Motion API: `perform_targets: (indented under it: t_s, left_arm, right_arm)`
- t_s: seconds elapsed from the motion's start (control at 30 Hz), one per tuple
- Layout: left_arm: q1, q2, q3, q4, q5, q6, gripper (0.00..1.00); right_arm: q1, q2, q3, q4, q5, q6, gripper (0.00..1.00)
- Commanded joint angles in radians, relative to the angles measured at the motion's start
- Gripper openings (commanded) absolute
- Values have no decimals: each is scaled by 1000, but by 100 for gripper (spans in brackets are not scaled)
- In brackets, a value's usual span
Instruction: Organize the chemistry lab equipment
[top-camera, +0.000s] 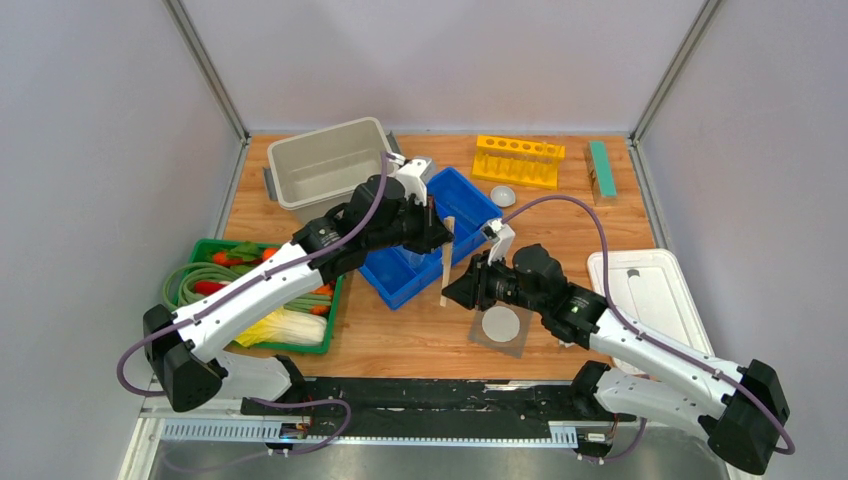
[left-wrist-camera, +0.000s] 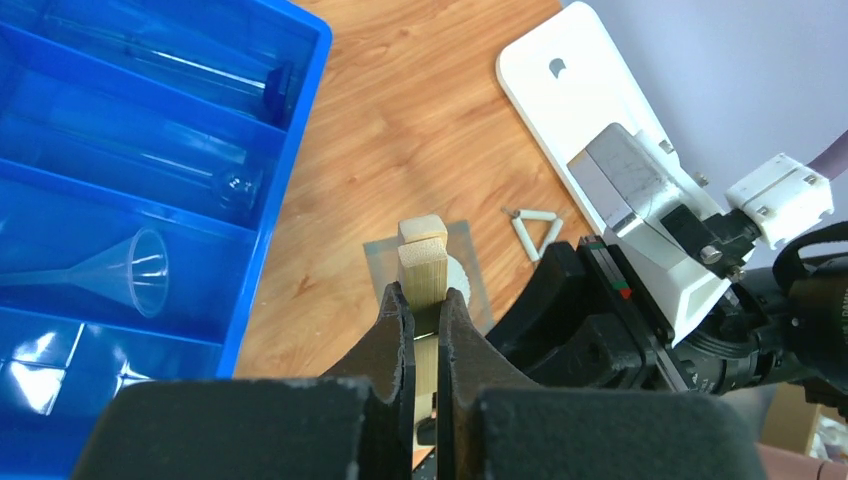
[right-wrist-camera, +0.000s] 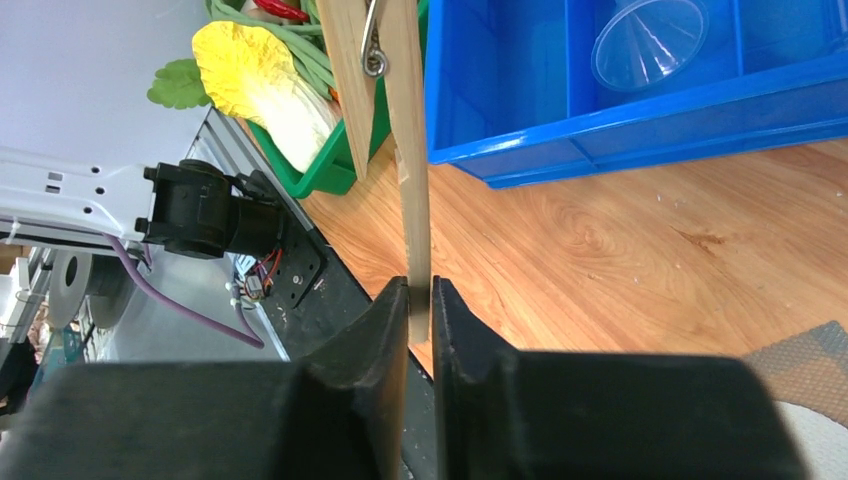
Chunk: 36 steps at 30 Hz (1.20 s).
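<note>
The left gripper carries the wooden clamp outward over the empty beige bin beside the blue tray (top-camera: 470, 205) next, then opens.
A wooden clamp (top-camera: 446, 262) with a metal spring (right-wrist-camera: 374, 60) hangs above the table beside the blue tray (top-camera: 470, 205), held at both ends. My left gripper (top-camera: 436, 236) is shut on its upper end (left-wrist-camera: 421, 268). My right gripper (top-camera: 457, 293) is shut on one thin leg at its lower end (right-wrist-camera: 418, 210). The grey mesh with white disc (top-camera: 500, 325) lies below, and the white triangle (left-wrist-camera: 533, 228) lies beside it. The blue tray holds a clear funnel (left-wrist-camera: 140, 272) and clear tubes (left-wrist-camera: 200, 70). A clear round dish (top-camera: 503, 195) sits further back.
A beige bin (top-camera: 325, 165) stands at the back left, a yellow rack (top-camera: 518, 160) and a green block (top-camera: 602, 170) at the back. A green tray (top-camera: 200, 250) of vegetables is at the left, with a cabbage (right-wrist-camera: 265, 90). A white lid (top-camera: 645, 295) lies at the right.
</note>
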Motion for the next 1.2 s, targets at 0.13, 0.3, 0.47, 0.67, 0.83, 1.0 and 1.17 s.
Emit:
perform_targets:
  t_s: [0.13,0.3,0.47,0.67,0.83,1.0,1.17]
  left_arm:
    - [67,-4,19,-16,-1,71,0]
    - [159,5,110,-129,-97,221,0]
    - [231,49,245,-245,-366,504,0]
    - [301,100,201,-23,-455,919,0]
    - [395,221,283,34,-450,1038,0]
    - [443,391,337,83,-514,1161,0]
    - [504,506,405,108,-502,1082,0]
  right_arm:
    - [6,-25,52,22,51,-23,67]
    - [4,-58,68,-27,86,-40,100]
    - [4,-74,91,-70,133,-59,100]
    - [2,-89,81,-88,143,-94,100]
    - [2,-97,88,-133,166,-131,100]
    - [2,-106,104,-174,190,-152,100]
    - [4,-88,134,-215,264,-157,100]
